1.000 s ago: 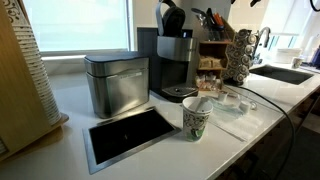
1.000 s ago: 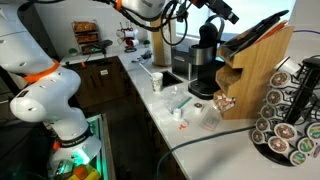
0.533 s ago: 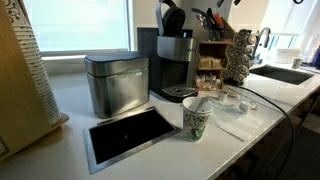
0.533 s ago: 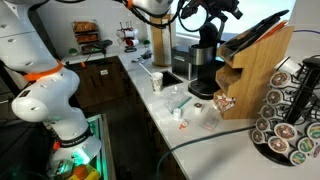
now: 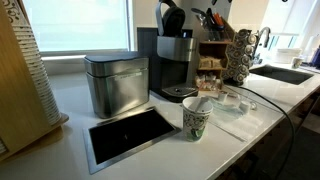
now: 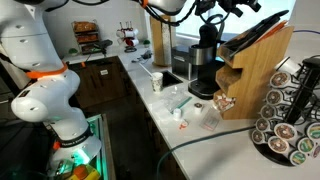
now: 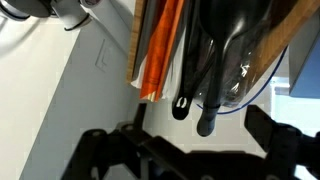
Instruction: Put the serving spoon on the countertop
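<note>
My gripper should next lower its open fingers toward the top in the wrist view, around the narrow stem of the serving spoon's upper handle [image 7: 218, 64], which lies below.
In the wrist view several long utensils stand close in front of the camera. A black serving spoon [image 7: 222, 40] with a broad head has its handle tip reaching between my fingers, next to a second black handle [image 7: 181, 100] and an orange packet of chopsticks [image 7: 160, 45]. My gripper [image 7: 185, 140] is open, with the jaws wide on either side of the handle tips and touching nothing. In the second exterior view the gripper [image 6: 228, 7] [image 5: 221, 5] hovers high over the utensils [image 5: 210, 19] beside the coffee machine. The white countertop [image 5: 70, 108] [image 6: 168, 120] lies below.
On the countertop are a dark steel-rimmed inset panel [image 5: 130, 135], a metal box [image 5: 115, 82], a coffee machine [image 5: 175, 62], a paper cup [image 5: 195, 120], a pod rack [image 5: 238, 55] and a wooden utensil organizer [image 6: 255, 60]. A sink [image 5: 285, 73] is at the far end.
The gripper has shifted a little along the top of the exterior views, closer over the utensils. Nothing on the countertop has moved.
</note>
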You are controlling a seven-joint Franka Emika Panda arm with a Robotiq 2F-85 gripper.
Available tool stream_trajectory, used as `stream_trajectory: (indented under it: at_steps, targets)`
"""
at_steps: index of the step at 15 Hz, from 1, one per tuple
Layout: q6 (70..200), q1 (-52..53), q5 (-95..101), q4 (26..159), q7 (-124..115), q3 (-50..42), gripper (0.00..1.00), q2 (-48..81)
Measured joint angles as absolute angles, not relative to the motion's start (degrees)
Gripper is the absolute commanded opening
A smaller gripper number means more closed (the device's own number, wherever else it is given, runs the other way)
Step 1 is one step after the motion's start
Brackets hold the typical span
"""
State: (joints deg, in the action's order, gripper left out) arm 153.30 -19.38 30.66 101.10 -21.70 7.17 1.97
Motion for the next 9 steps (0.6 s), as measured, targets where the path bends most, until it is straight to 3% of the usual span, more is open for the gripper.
stream_trajectory:
  at_steps: [7, 9]
  targets:
    - [153.3, -19.2, 30.0, 99.2, -21.7, 7.4, 1.0, 5.7]
    - [153.3, -18.9, 30.1, 97.7, -21.9, 7.5, 0.92, 7.5]
